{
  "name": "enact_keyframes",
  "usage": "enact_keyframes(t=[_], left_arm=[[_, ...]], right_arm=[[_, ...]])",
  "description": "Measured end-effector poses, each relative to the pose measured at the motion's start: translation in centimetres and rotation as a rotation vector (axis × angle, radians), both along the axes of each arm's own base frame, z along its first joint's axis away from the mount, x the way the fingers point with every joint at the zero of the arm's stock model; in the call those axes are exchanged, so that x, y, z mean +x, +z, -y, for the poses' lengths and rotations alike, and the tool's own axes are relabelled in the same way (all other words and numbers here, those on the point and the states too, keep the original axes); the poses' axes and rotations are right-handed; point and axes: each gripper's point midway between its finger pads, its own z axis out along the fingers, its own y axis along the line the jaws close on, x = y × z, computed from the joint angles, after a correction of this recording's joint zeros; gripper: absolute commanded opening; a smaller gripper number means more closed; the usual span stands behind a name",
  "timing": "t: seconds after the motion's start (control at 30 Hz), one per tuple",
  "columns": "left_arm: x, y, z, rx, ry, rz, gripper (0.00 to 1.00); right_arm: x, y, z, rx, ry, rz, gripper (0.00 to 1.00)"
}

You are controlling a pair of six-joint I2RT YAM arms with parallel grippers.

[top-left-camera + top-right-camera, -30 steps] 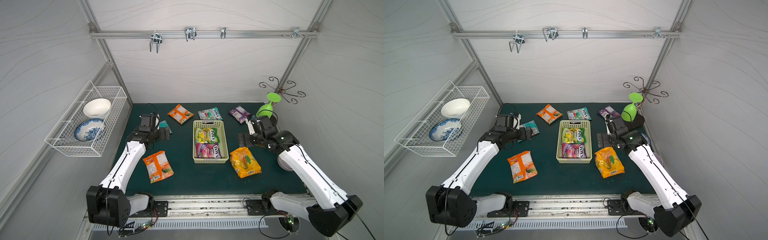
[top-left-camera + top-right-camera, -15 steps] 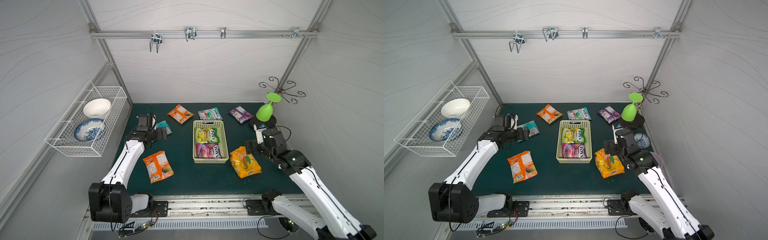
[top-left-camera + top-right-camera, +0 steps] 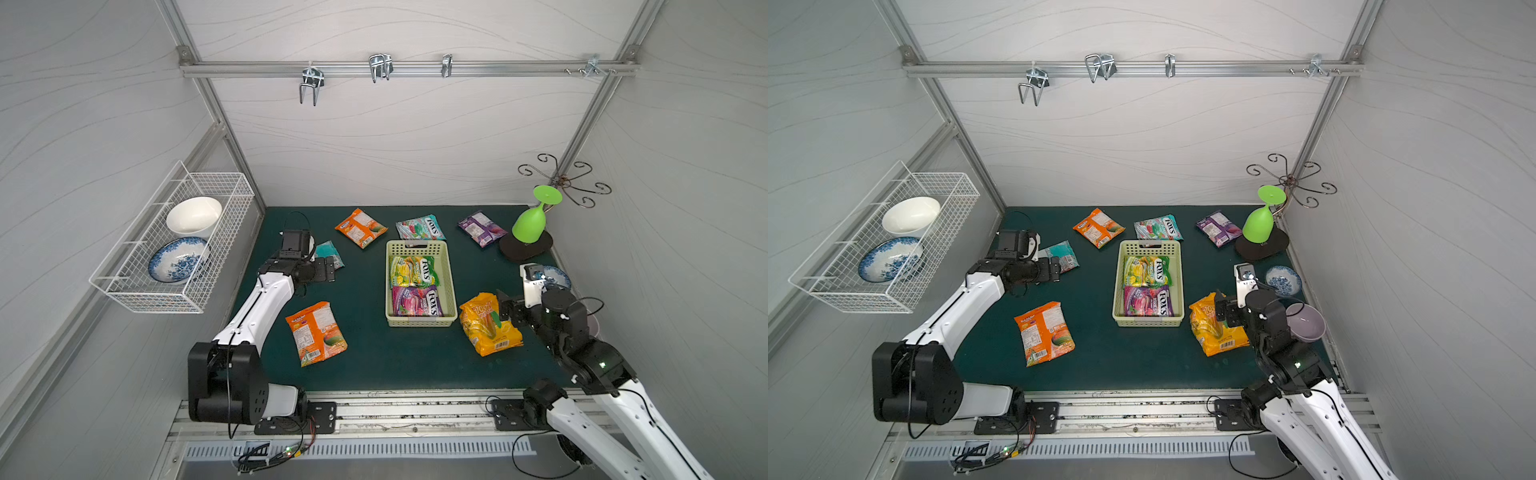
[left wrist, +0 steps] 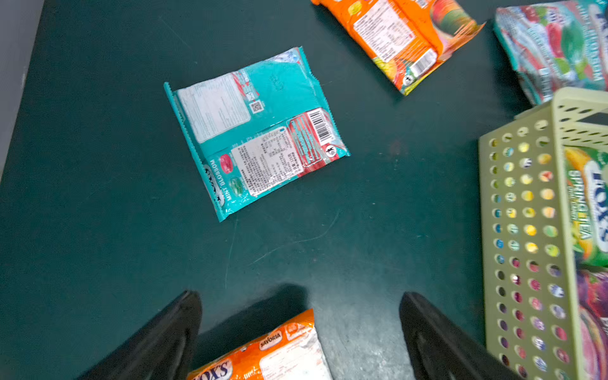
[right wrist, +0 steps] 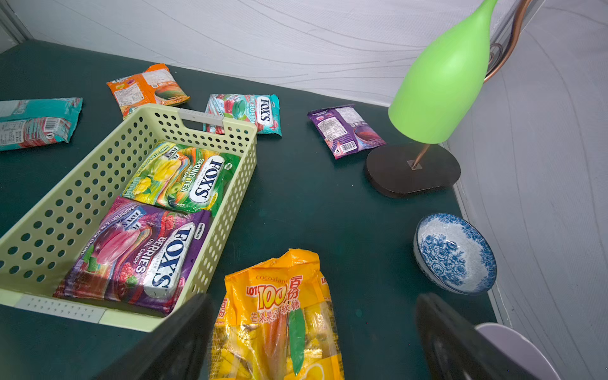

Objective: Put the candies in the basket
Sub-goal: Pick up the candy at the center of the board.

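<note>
My left gripper is open and needs to go down next, away from the basket, onto the teal packet's crimped wall-side edge (image 4: 193, 152), because that thin edge fits between its fingers.
The pale green basket (image 3: 416, 246) (image 5: 82, 184) stands mid-mat and holds a yellow-green packet (image 3: 412, 270) and a purple packet (image 3: 415, 300). Loose candies lie around it: a teal packet (image 3: 328, 251) (image 4: 256, 131), two orange packets (image 3: 360, 227) (image 3: 316, 332), a teal FOX'S packet (image 3: 420, 227), a purple packet (image 3: 480, 228) and a yellow-orange bag (image 3: 488, 324) (image 5: 279, 329). My left gripper (image 3: 332, 268) (image 4: 300, 297) hovers open and empty just short of the teal packet. My right gripper (image 3: 505, 305) (image 5: 312, 299) is open over the yellow-orange bag's right edge, holding nothing.
A white wire basket (image 3: 232, 216) with two bowls hangs on the left wall. A green goblet (image 3: 530, 224) hangs on a dark-based stand (image 3: 525, 249) at the back right. A blue-patterned bowl (image 3: 557, 276) and a lilac bowl (image 3: 1306, 322) sit by the right wall.
My right gripper has drawn back from beside the basket's far end toward the front, ending over the yellow-orange bag. The left gripper has come down a little. Both stayed open.
</note>
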Motion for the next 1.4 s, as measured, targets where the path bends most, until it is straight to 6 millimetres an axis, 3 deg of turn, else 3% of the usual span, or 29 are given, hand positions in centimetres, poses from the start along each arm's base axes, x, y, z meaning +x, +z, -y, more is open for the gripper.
enact_keyframes(t=[0.27,0.47,0.67,1.03,1.23,1.4], left_arm=[[1.2,-2.5,-2.1,0.096,0.065,-0.084,0.94],[3.5,-2.8,-5.5,0.172,0.161,-0.120,0.88],[4.8,-4.8,-8.0,0.215,0.230,-0.206,0.78],[6.7,-8.3,-9.0,0.250,0.234,-0.331,0.44],[7.1,-9.5,-10.0,0.259,0.246,-0.377,0.38],[7.1,-10.2,-10.8,0.259,0.254,-0.405,0.23]], right_arm=[[-0.3,1.3,0.4,0.022,-0.006,0.072,0.99],[-0.4,1.9,0.5,0.035,-0.005,0.101,0.99],[-0.5,2.1,0.3,0.041,0.001,0.108,0.99],[-0.5,2.2,0.2,0.042,0.007,0.115,0.99],[-0.5,2.1,0.2,0.044,0.010,0.117,0.99],[-0.5,1.9,0.1,0.042,0.011,0.114,0.99]])
